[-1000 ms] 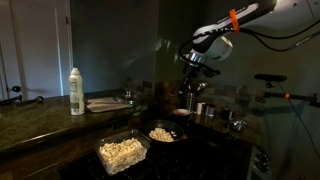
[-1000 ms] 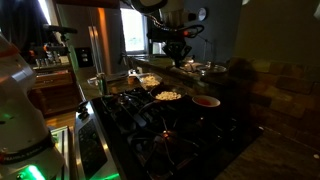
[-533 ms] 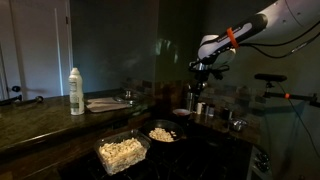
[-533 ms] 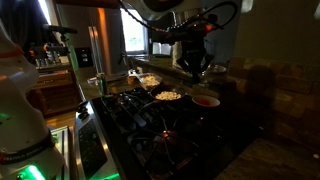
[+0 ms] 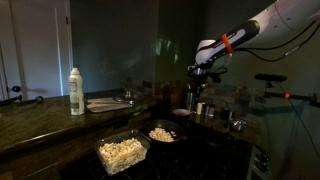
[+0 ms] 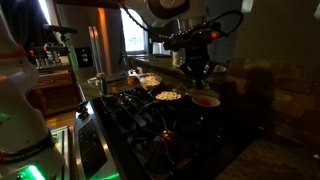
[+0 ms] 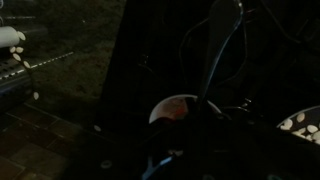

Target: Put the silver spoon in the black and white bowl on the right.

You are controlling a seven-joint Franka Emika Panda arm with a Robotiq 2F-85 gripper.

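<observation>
My gripper moves outward and down over the bowl's reddish inside next and releases the silver spoon [image 7: 222, 40] there, because the spoon still hangs above the bowl's rim.
My gripper [image 5: 203, 76] hangs above the stove and shows in both exterior views [image 6: 197, 68]. It is shut on the silver spoon [image 7: 222, 40], which sticks out from the jaws as a thin handle with an oval end; it hangs down from the gripper in an exterior view [image 5: 197, 96]. The black and white bowl [image 7: 170, 108] lies just below the spoon, dark outside and pale with a reddish tint inside. It sits at the stove's end in both exterior views [image 6: 205, 101] [image 5: 181, 113]. The wrist view is very dark and my fingers barely show.
A wide shallow dark dish with pale food [image 5: 162, 132] [image 6: 168, 96] sits beside the bowl. A clear tub of pale food [image 5: 122, 151] [image 6: 150, 80] stands past it. A white bottle [image 5: 76, 91] and a plate [image 5: 105, 103] stand on the counter. Metal cups [image 5: 202, 108] are near the bowl.
My gripper has moved with the spoon away from the dish side to above the black and white bowl, and a little lower.
</observation>
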